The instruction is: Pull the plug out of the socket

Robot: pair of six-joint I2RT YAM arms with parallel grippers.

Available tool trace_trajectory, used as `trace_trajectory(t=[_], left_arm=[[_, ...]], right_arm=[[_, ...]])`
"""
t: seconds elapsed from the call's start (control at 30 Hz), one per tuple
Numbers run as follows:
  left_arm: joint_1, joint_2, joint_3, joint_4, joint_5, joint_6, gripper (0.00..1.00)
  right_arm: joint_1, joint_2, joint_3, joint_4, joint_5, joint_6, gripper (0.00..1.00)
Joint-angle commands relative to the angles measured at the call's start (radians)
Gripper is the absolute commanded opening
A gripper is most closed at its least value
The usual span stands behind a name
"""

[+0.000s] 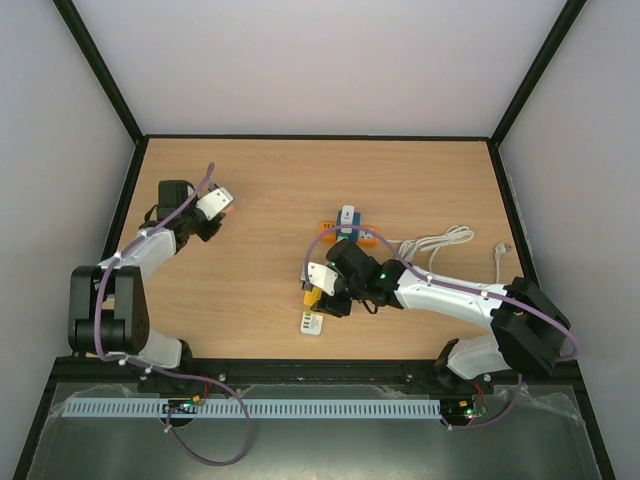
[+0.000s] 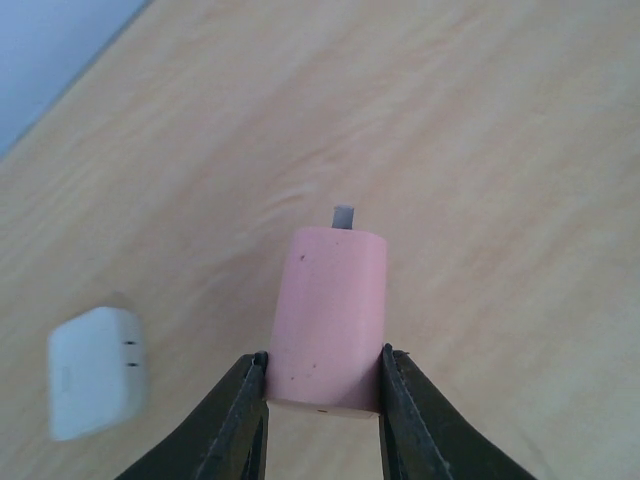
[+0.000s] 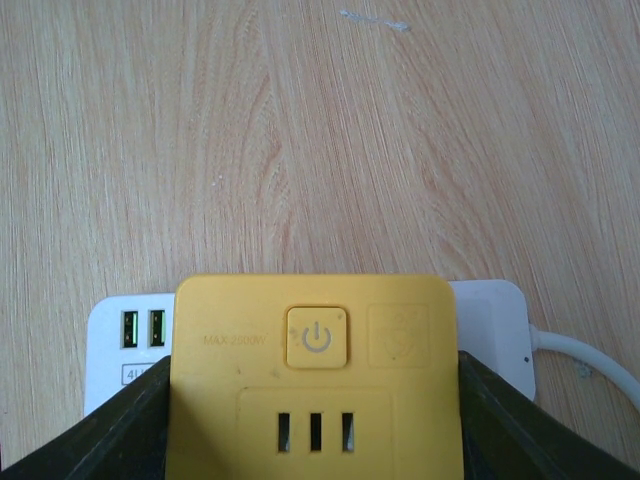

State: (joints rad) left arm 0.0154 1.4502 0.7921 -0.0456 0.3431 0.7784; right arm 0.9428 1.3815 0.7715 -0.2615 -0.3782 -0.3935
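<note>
The pink plug (image 2: 330, 310) is off the socket, so my left gripper should move outward and down and release it on the bare wood (image 2: 235, 300) beside the white adapter.
My left gripper (image 2: 322, 385) is shut on a pink plug (image 2: 330, 310) with a grey metal prong at its far end, and holds it above the wooden table. In the top view this gripper (image 1: 226, 208) is at the far left of the table. My right gripper (image 3: 315, 425) is shut on the sides of a yellow socket block (image 3: 315, 370) with a power button, which sits on a white base with USB ports (image 3: 125, 335). In the top view the right gripper (image 1: 316, 296) and the socket (image 1: 312, 320) are near the table's front middle, well apart from the plug.
A white adapter (image 2: 95, 370) lies on the table below and left of the pink plug. An orange and teal power strip (image 1: 347, 232) with a white plug in it lies behind the right gripper. A coiled white cable (image 1: 440, 242) lies to its right.
</note>
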Motion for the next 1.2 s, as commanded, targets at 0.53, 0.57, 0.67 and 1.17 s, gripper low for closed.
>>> trace_trajectory(t=[0.53,0.57,0.67,1.17], left_arm=[[-0.015,0.45,0.302,0.307,-0.411,-0.186,0.03],[-0.018,0.46,0.304,0.312,-0.42,-0.179,0.03],[-0.035,0.487,0.298,0.342,-0.47,-0.155,0.03],[-0.113,0.512,0.245,0.355,-0.57,-0.112,0.24]], right_arm=[[-0.003,0.039,-0.003,-0.153,0.023,0.027,0.33],[-0.003,0.038,-0.004,-0.153,0.024,0.028,0.33],[-0.003,0.033,-0.007,-0.152,0.027,0.03,0.34],[-0.003,0.04,-0.001,-0.145,0.037,0.036,0.35]])
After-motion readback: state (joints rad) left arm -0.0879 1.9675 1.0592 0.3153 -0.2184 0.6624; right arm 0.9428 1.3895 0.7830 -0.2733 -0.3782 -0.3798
